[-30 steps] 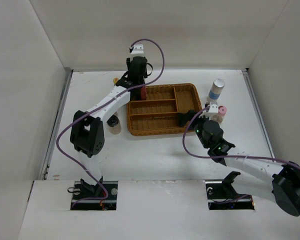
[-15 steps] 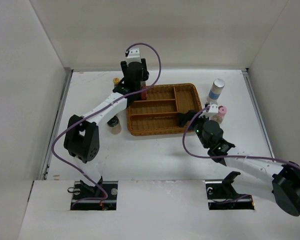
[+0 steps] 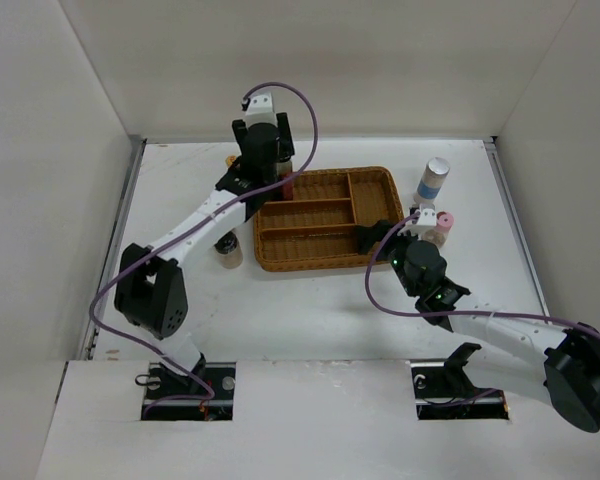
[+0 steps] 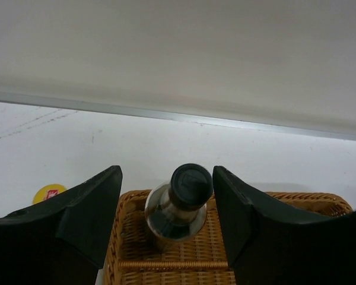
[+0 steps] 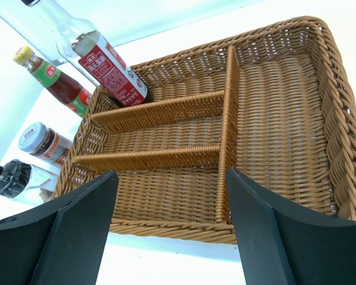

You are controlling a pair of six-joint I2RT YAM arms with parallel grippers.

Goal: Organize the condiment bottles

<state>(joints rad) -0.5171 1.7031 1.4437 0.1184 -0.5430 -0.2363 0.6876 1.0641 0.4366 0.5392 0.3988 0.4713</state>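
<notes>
My left gripper moves sideways and down around the sauce bottle's yellow cap next, since that cap sits below the gripper, to its left in the top view.
The tall clear black-capped bottle (image 4: 190, 187) stands upright in the far-left corner of the wicker tray (image 3: 380, 185); its red label shows in the right wrist view (image 5: 110, 68). My left gripper (image 3: 273, 165) is open above it, its fingers (image 4: 89, 208) wide of the cap and not touching. The red yellow-capped sauce bottle (image 5: 56, 83) stands left of the tray, with a lidded jar (image 5: 40, 140) and a dark squat bottle (image 5: 12, 178) nearer. The pink-lidded jar (image 3: 443, 228) and the white blue-banded cylinder (image 3: 433, 178) stand right of the tray. My right gripper (image 5: 171, 196) is open and empty at the tray's near-right corner.
The tray (image 5: 273, 119) has three long compartments on the left and one wide one on the right, empty apart from the tall bottle. White walls (image 3: 310, 70) close off the back and both sides of the table.
My left gripper stood the tall bottle upright in the tray's far-left corner, let go of it, and has drawn back up and to the left. The right arm has not moved.
</notes>
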